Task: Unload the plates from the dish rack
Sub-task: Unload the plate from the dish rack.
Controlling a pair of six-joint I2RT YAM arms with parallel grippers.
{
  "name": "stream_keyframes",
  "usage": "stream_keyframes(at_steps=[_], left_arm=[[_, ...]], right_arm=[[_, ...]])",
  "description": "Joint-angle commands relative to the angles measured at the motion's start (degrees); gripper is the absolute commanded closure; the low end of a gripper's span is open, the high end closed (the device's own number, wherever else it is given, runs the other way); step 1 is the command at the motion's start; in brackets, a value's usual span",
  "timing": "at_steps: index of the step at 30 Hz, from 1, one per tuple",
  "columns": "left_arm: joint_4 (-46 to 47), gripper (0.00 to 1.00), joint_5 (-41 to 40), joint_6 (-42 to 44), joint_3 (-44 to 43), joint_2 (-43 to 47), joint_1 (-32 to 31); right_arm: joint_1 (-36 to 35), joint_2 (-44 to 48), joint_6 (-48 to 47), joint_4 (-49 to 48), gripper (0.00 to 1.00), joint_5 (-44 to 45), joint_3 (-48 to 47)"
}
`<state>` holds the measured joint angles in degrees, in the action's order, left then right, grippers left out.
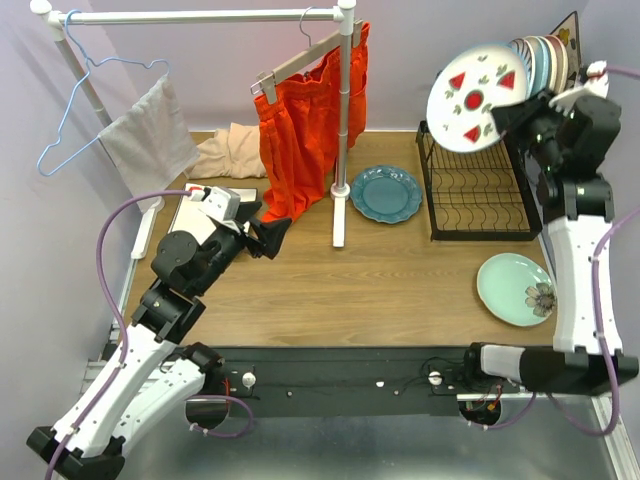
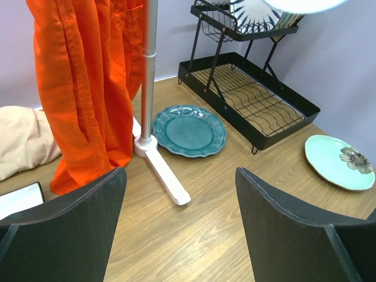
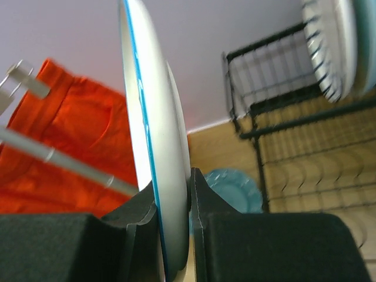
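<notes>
The white plate needs to move back and down with my right gripper and be tilted flat. The tabletop between the teal and mint plates is clear, so I need to release the plate there.
The black wire dish rack (image 1: 480,195) stands at the back right, with several plates (image 1: 545,60) upright in its upper shelf. My right gripper (image 1: 507,113) is shut on the rim of a round white plate with red wedge motifs (image 1: 475,98) and holds it in the air left of the shelf. In the right wrist view this plate (image 3: 150,135) stands edge-on between the fingers (image 3: 205,205). A teal plate (image 1: 386,193) and a pale mint plate with a flower (image 1: 515,288) lie on the table. My left gripper (image 1: 275,238) hovers open at the left, holding nothing.
A white clothes rail (image 1: 343,130) with an orange garment (image 1: 300,130) stands mid-table, its foot (image 2: 164,173) beside the teal plate (image 2: 189,130). A blue hanger (image 1: 80,100), grey cloth (image 1: 145,135) and beige cloth (image 1: 230,150) are at the back left.
</notes>
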<state>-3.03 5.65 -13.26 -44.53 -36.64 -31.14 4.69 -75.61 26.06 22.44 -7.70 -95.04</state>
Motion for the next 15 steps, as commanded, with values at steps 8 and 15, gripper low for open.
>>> stream_keyframes(at_steps=[8,15], left_arm=[[0.13,0.16,1.91,0.07,-0.11,1.05,0.11],[0.21,0.16,1.73,-0.10,-0.03,1.92,0.11]], right_arm=[[-0.21,21.21,15.15,-4.59,0.99,-25.32,30.59],[-0.73,26.65,17.36,-0.66,0.99,-32.99,41.06]])
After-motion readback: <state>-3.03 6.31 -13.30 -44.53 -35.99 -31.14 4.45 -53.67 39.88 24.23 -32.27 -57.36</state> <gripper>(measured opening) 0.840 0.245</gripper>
